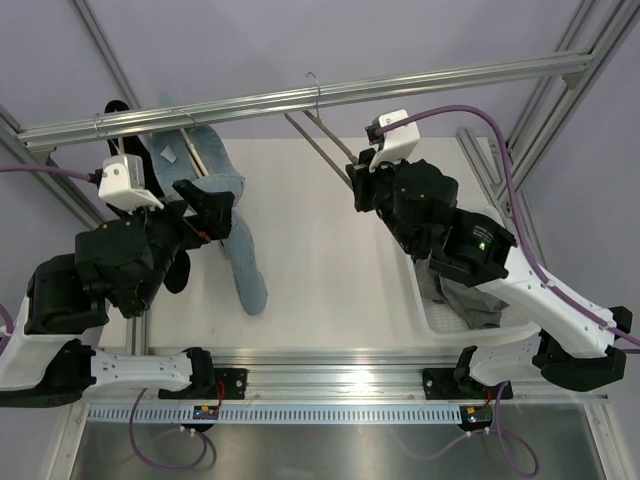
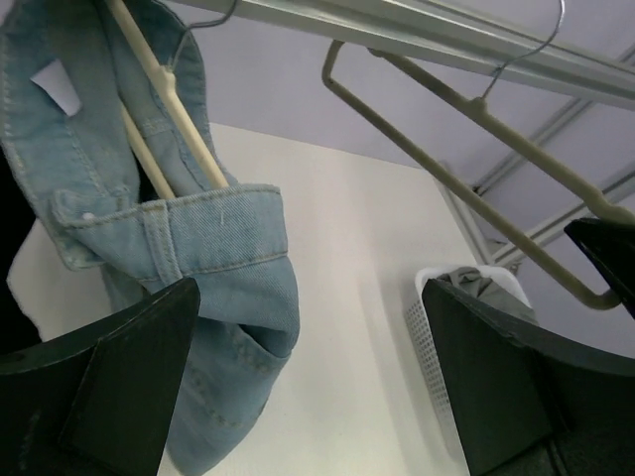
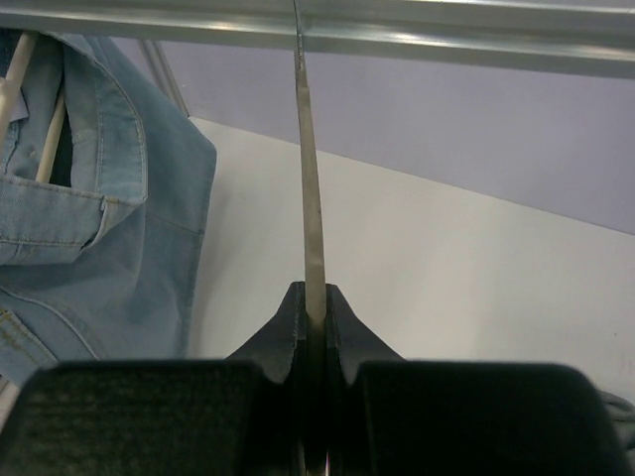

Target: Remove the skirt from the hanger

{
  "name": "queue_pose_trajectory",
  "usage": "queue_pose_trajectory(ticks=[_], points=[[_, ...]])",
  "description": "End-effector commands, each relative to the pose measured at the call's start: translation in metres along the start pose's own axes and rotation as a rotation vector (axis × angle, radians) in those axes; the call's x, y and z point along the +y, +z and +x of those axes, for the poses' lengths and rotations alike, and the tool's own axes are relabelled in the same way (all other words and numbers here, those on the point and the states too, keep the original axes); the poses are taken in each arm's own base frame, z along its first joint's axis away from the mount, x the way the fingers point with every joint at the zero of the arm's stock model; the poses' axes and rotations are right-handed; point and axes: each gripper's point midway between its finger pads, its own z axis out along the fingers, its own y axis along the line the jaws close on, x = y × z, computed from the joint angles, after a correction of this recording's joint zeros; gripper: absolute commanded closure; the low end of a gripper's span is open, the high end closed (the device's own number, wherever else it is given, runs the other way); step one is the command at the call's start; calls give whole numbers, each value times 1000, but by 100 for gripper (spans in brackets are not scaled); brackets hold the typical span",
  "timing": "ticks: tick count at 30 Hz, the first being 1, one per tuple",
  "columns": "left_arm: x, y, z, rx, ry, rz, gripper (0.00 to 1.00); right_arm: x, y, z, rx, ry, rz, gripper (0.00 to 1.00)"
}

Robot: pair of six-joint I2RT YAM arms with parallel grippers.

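Note:
The skirt (image 1: 468, 300) is already in the basket, so the robot's right gripper should next go down a little and open to let go of the hanger's end (image 1: 353, 182).
The grey-taupe hanger (image 1: 322, 145) hangs bare from the metal rail by its wire hook. My right gripper (image 1: 358, 183) is shut on its lower end. In the right wrist view the hanger (image 3: 313, 218) runs edge-on up from between the closed fingers of the right gripper (image 3: 316, 297). The dark grey skirt (image 1: 468, 300) lies crumpled in a white basket (image 1: 432, 322) under my right arm, off the hanger. My left gripper (image 1: 220, 212) is open beside the jeans, holding nothing. From the left wrist I see the hanger (image 2: 466, 183) and the skirt (image 2: 476, 286) in the basket.
Light blue jeans (image 1: 232, 215) hang from a cream hanger (image 2: 164, 104) on the rail (image 1: 330, 95) at the left. A black garment (image 1: 135, 150) hangs further left. Frame posts stand at both sides of the white table (image 1: 330, 260).

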Motion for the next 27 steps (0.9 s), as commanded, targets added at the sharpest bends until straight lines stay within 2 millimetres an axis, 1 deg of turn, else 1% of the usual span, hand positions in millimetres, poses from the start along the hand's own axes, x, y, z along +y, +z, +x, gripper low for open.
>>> queue_pose_trajectory(ticks=[1, 3, 4, 5, 8, 9, 10, 11, 12, 13, 14, 15, 16, 17, 18, 19, 21, 22, 23, 25, 27], points=[[12, 2, -32, -62, 73, -138, 1, 0, 5, 10, 6, 62, 12, 100], [7, 5, -38, -50, 122, -143, 1, -2, 3, 14, 16, 65, 17, 100], [11, 4, -51, -61, 116, -161, 1, -2, 3, 17, 20, 74, 19, 100], [5, 11, -47, -45, 147, -174, 1, -2, 3, 22, 27, 73, 21, 100], [6, 20, -46, -23, 183, -193, 1, -4, 1, 28, 37, 86, 26, 100], [2, 25, -39, 10, 191, -171, 1, -5, 0, 29, 41, 87, 28, 100], [14, 32, -41, 11, 189, -221, 1, -5, 1, 31, 45, 84, 32, 100], [17, 37, -36, 28, 192, -234, 1, -6, 1, 34, 53, 79, 36, 98], [19, 40, -34, 41, 192, -239, 1, -7, 0, 35, 55, 80, 37, 95], [28, 44, -35, 38, 192, -274, 1, -7, 0, 35, 57, 83, 36, 90], [30, 48, -33, 37, 201, -284, 1, -7, -1, 37, 62, 82, 35, 81], [34, 50, -34, 37, 195, -291, 1, -7, -3, 36, 61, 84, 27, 56], [36, 53, -33, 38, 193, -290, 1, -7, -5, 36, 62, 87, 20, 47], [32, 56, -29, 56, 197, -260, 1, -8, -7, 35, 62, 87, 18, 38], [35, 61, -31, 49, 184, -269, 1, -9, -8, 35, 63, 89, 17, 26], [34, 65, -30, 55, 182, -267, 2, -9, -9, 34, 63, 92, 17, 23], [37, 70, -29, 66, 172, -274, 3, -13, -14, 33, 66, 94, 22, 20], [37, 75, -27, 72, 176, -279, 6, -15, -16, 34, 71, 98, 25, 19], [37, 77, -26, 78, 179, -281, 9, -18, -21, 30, 61, 112, 23, 16], [39, 86, -22, 77, 182, -292, 13, -21, -26, 30, 58, 127, 23, 15], [43, 90, -18, 78, 181, -305, 17, -28, -36, 22, 35, 152, 19, 15]])
